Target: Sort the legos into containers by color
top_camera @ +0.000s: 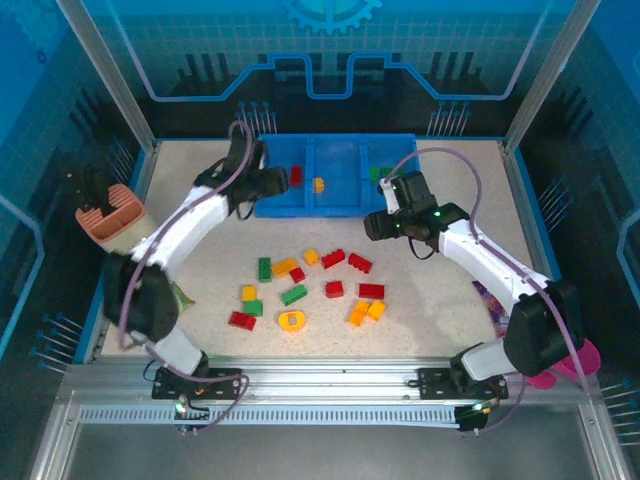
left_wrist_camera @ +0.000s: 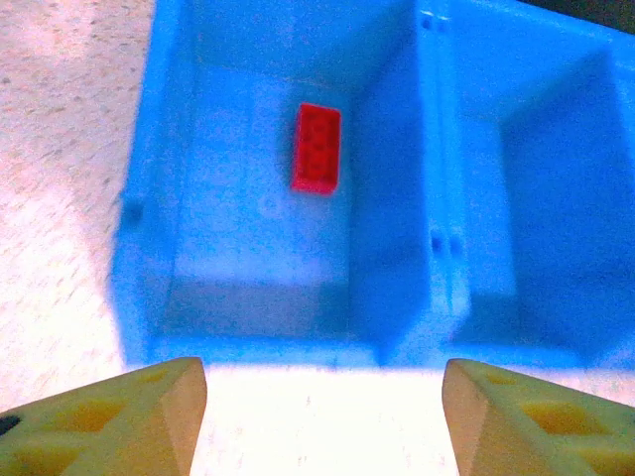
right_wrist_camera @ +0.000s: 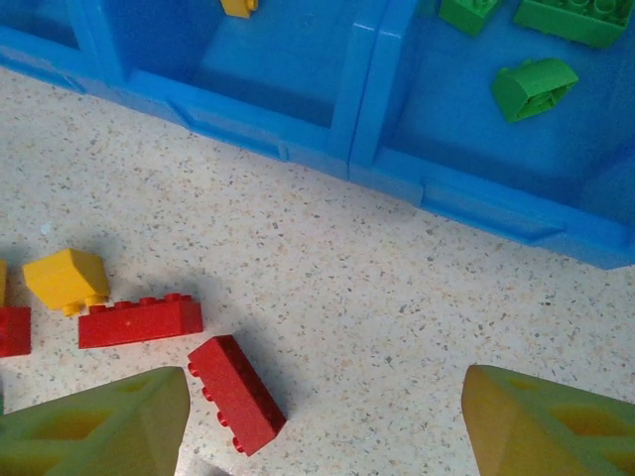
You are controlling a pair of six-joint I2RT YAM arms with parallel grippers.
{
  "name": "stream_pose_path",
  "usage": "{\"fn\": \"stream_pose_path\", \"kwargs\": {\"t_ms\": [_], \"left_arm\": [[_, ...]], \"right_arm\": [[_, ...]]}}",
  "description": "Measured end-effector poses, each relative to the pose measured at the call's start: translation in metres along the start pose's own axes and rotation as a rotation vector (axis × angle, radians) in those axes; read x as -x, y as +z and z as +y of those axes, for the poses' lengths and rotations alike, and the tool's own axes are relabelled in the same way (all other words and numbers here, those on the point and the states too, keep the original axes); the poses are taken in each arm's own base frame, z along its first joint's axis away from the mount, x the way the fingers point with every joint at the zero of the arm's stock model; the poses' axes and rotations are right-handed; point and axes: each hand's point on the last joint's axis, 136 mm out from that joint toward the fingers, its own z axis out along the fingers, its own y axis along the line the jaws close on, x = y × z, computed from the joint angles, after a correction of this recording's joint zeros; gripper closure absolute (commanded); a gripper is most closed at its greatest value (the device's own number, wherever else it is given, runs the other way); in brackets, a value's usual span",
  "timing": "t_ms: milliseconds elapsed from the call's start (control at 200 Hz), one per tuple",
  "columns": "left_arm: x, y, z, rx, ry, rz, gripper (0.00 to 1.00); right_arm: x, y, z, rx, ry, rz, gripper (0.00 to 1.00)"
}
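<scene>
I should next draw my left gripper back toward my base and down onto the small yellow brick against the near green brick still outside the tray (top_camera: 332, 208).
The blue tray (top_camera: 332, 208) lies at the back of the table with three compartments. A red brick (left_wrist_camera: 317, 147) rests in the left one, a yellow brick (top_camera: 319, 185) in the middle one, and green bricks (right_wrist_camera: 534, 87) in the right one. My left gripper (left_wrist_camera: 324, 382) hovers open and empty at the front wall of the left compartment (left_wrist_camera: 248, 327). My right gripper (right_wrist_camera: 325, 397) hangs open over the table just in front of the tray, with a red brick (right_wrist_camera: 236, 393) lying by its left finger. Loose red, green and yellow legos (top_camera: 311, 289) are scattered mid-table.
A beige-and-pink utensil holder (top_camera: 108, 218) stands at the left edge. A magenta cup (top_camera: 565, 365) sits by the right arm's base, with a snack packet (top_camera: 490, 300) near it. Another red brick (right_wrist_camera: 139, 319) and a yellow one (right_wrist_camera: 67, 279) lie left of the right gripper.
</scene>
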Motion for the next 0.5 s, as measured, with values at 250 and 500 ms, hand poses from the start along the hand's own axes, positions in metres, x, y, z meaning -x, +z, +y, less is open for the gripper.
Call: {"fn": "stream_pose_path", "kwargs": {"t_ms": [250, 500], "left_arm": [[-0.116, -0.043, 0.063, 0.11, -0.015, 0.162, 0.35], [-0.2, -0.038, 0.093, 0.171, -0.023, 0.35, 0.35]], "right_arm": [[0.01, -0.027, 0.007, 0.038, 0.006, -0.063, 0.24], [-0.004, -0.023, 0.014, 0.048, -0.013, 0.003, 0.23]]}}
